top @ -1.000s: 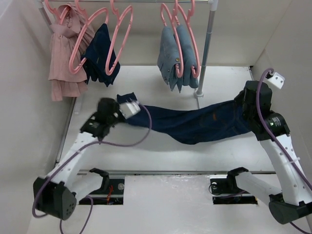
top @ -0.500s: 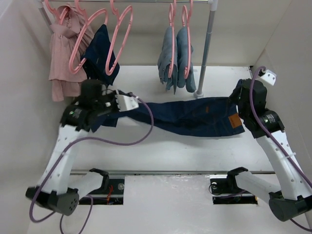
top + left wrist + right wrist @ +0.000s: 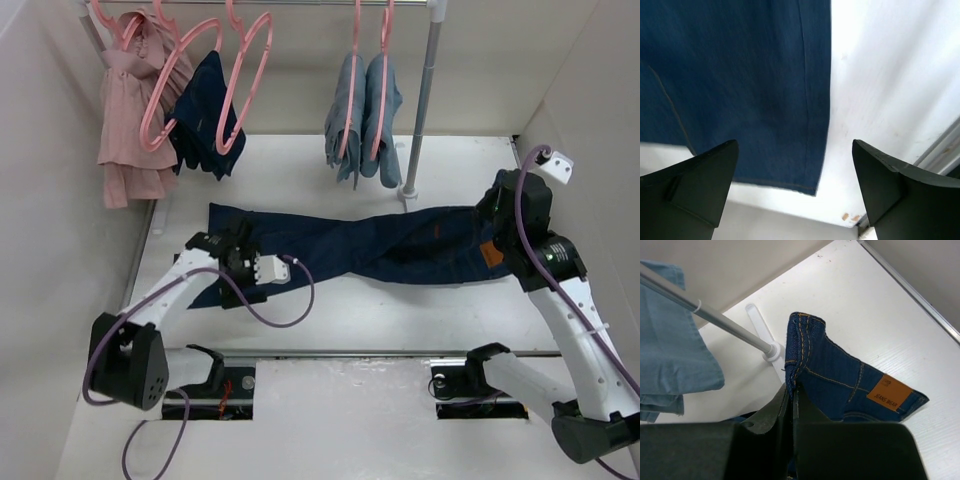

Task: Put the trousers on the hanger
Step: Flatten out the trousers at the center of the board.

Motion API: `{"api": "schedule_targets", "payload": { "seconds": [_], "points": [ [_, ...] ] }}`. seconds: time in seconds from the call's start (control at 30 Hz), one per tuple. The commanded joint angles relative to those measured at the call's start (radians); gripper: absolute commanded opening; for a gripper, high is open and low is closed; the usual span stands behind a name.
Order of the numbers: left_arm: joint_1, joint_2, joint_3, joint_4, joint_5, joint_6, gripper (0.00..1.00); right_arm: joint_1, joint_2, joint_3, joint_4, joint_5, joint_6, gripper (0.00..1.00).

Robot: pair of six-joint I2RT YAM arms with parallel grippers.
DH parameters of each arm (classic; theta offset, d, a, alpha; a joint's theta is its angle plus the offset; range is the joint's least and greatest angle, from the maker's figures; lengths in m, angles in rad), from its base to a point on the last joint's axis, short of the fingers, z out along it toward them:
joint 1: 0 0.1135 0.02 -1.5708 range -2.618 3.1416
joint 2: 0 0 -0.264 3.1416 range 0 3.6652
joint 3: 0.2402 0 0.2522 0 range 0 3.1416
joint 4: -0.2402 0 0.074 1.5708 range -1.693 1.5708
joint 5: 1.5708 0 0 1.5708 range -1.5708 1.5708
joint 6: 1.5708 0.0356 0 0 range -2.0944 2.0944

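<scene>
The robot's right gripper should next draw the waistband edge it holds back toward its own base and let it go while still well above the table, so that it drops onto the bare near tabletop.
The trousers [image 3: 400, 245], dark navy jeans with orange stitching, lie stretched across the table, legs to the left. My right gripper [image 3: 492, 212] is shut on the waistband edge [image 3: 800, 340], holding it high above the table; the tan label [image 3: 889, 395] shows beside it. My left gripper [image 3: 240, 262] hovers over the leg end with its jaws wide open and nothing between them. Below it I see the leg hem [image 3: 790, 185] flat on the table. An empty pink hanger [image 3: 258, 75] hangs on the rail at the back left.
On the rail hang a pink garment [image 3: 130, 120], a small dark navy garment [image 3: 205, 120] and light blue-grey jeans [image 3: 362, 120] on pink hangers. The rack's pole [image 3: 428, 100] stands on its foot [image 3: 408, 190] just behind the trousers. Walls close in on both sides.
My left gripper has opened and let go of the leg end, which now lies flat. The left arm has drawn down and nearer. The right gripper keeps its hold on the waistband.
</scene>
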Motion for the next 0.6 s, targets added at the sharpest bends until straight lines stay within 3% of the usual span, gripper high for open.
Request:
{"api": "schedule_targets", "payload": {
  "seconds": [0.0,0.1,0.2,0.33,0.43,0.47,0.57],
  "points": [
    [0.035,-0.078,-0.138,0.049,-0.128,0.021,0.96,-0.023,-0.012,-0.006,0.059,0.003,-0.012,0.00],
    [0.065,-0.087,-0.308,0.251,-0.272,0.032,0.96,-0.049,-0.003,-0.015,0.070,-0.019,-0.012,0.00],
    [0.151,-0.037,-0.365,0.433,-0.326,0.032,0.96,-0.072,0.039,0.016,0.079,-0.052,-0.024,0.00],
    [0.260,0.060,-0.355,0.526,-0.326,0.021,0.93,-0.092,0.086,0.069,0.110,-0.083,-0.085,0.00],
    [0.335,0.097,-0.374,0.570,-0.326,0.045,0.85,-0.121,0.111,0.109,0.133,-0.117,-0.115,0.00],
    [0.351,0.109,-0.387,0.570,-0.326,0.061,0.66,-0.134,0.123,0.120,0.149,-0.132,-0.125,0.00],
    [0.407,0.097,-0.387,0.505,-0.268,0.082,0.25,-0.167,0.132,0.172,0.186,-0.197,-0.156,0.00]
  ]
}}
